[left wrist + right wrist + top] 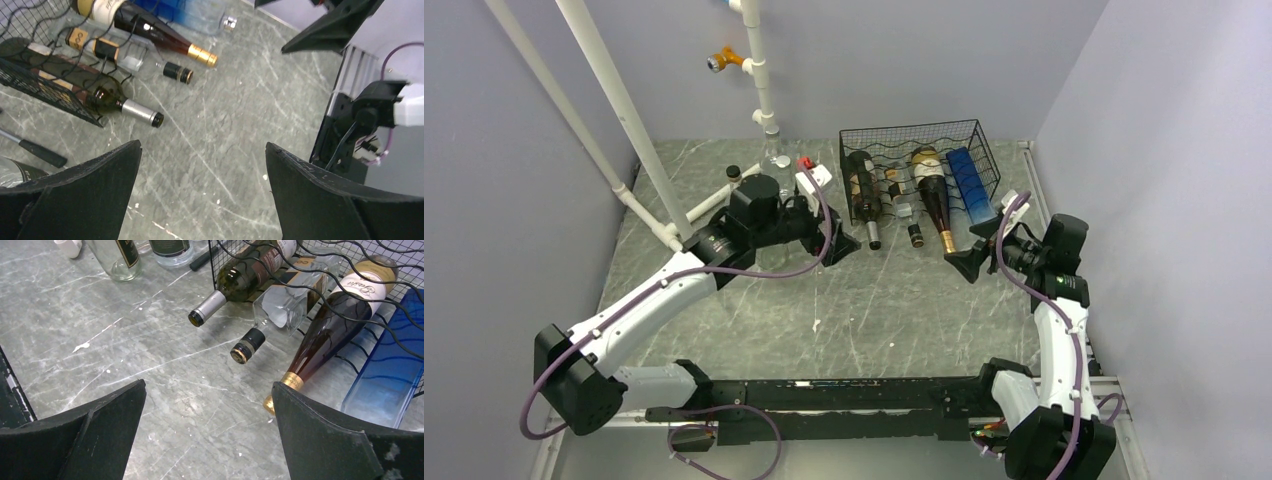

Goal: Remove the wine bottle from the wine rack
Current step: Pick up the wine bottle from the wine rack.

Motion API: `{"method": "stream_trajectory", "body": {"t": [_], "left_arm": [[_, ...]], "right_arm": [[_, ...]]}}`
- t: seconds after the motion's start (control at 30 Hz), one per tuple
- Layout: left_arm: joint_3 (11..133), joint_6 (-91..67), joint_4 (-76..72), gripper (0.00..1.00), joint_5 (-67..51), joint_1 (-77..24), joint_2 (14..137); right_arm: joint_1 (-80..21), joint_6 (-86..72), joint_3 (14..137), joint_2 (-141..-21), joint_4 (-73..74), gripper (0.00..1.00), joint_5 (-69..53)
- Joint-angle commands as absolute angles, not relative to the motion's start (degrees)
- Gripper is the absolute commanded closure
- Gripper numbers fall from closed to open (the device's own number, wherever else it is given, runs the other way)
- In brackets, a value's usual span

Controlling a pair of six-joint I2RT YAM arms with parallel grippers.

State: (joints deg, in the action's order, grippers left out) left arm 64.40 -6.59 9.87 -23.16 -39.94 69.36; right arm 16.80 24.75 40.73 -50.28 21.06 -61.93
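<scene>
The blue bottle's near end (980, 211) (374, 399) is outward of the robot's right gripper, so the right gripper will next move outward, turn in line with the blue bottle and lower with its fingers on both sides of that end.
The black wire wine rack (909, 129) stands at the back right, with several bottles lying in it, necks toward me. From left to right they are a dark green wine bottle with a silver cap (864, 200) (107, 97) (235, 280), a small clear bottle (904, 207) (280, 310), a dark wine bottle with gold foil (934, 205) (165, 37) (335, 325) and a blue bottle (972, 185) (390, 370). My left gripper (836, 245) (202, 150) is open, high over the table left of the silver neck. My right gripper (969, 262) (207, 390) is open beside the gold-foil neck, holding nothing.
A white pipe frame (624, 110) slants across the back left. Loose glass bottles (774, 165) (120, 257) and a white and red part (812, 178) stand left of the rack. Grey walls close in both sides. The arms' black base rail (824, 400) runs along the near edge.
</scene>
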Motion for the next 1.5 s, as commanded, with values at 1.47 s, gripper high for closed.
{"method": "stream_trajectory", "body": {"t": [1.47], "left_arm": [[58.4, -6.2, 5.8, 0.01, -18.0, -40.6, 66.6]], "right_arm": [[11.6, 16.7, 57.8, -81.7, 18.6, 0.09, -16.5]]}}
